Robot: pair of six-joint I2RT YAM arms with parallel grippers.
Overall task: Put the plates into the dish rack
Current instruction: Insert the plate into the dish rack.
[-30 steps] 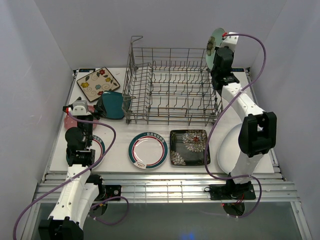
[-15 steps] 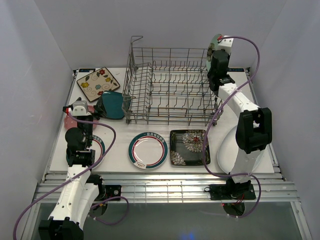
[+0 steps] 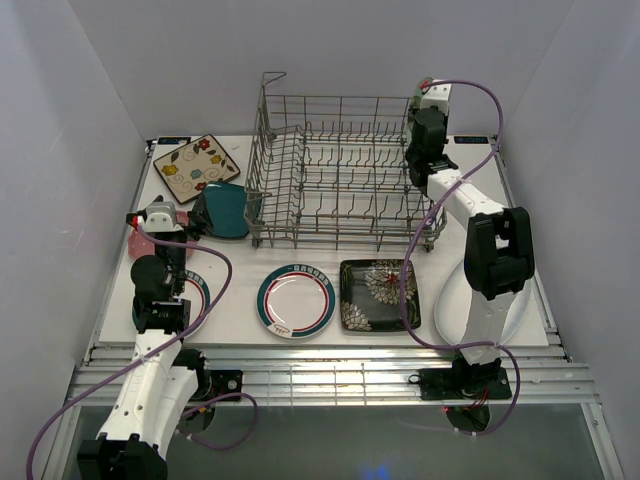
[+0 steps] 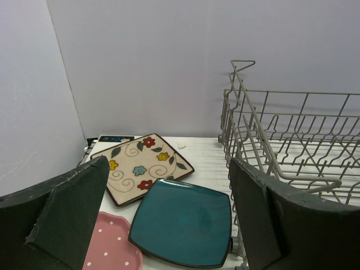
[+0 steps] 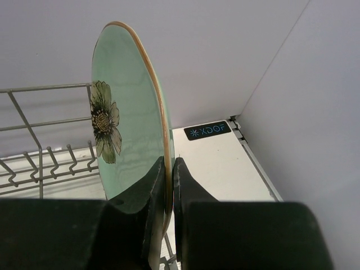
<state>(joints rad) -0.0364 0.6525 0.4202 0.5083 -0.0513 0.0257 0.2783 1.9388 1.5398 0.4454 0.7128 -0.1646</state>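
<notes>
My right gripper comes down and to the left in the top view just inside the rack's end [image 3: 403, 137] next and releases, since the plate hangs above it.
My right gripper [image 5: 170, 164] is shut on the rim of the mint round plate [image 5: 124, 135], held upright on edge over the right end of the grey wire dish rack [image 3: 340, 170]. From above, the wrist [image 3: 428, 108] hides nearly all of that plate. My left gripper [image 4: 169, 225] is open, hovering over the teal square plate [image 4: 183, 222], with the cream floral square [image 4: 143, 166] and the pink dotted plate [image 4: 109, 247] beside it. A green-rimmed round [image 3: 296, 300] and the black floral square [image 3: 378, 294] lie in front of the rack.
A second green-rimmed plate [image 3: 199, 300] lies partly under the left arm. A plain white plate [image 3: 448, 300] sits under the right arm at the table's right. The rack's tall left wall [image 4: 242, 129] stands just right of the teal plate. Walls close in on both sides.
The right arm has swung left and lower with the mint plate, bringing it from outside the rack's right corner to over its right end. The left arm has not moved.
</notes>
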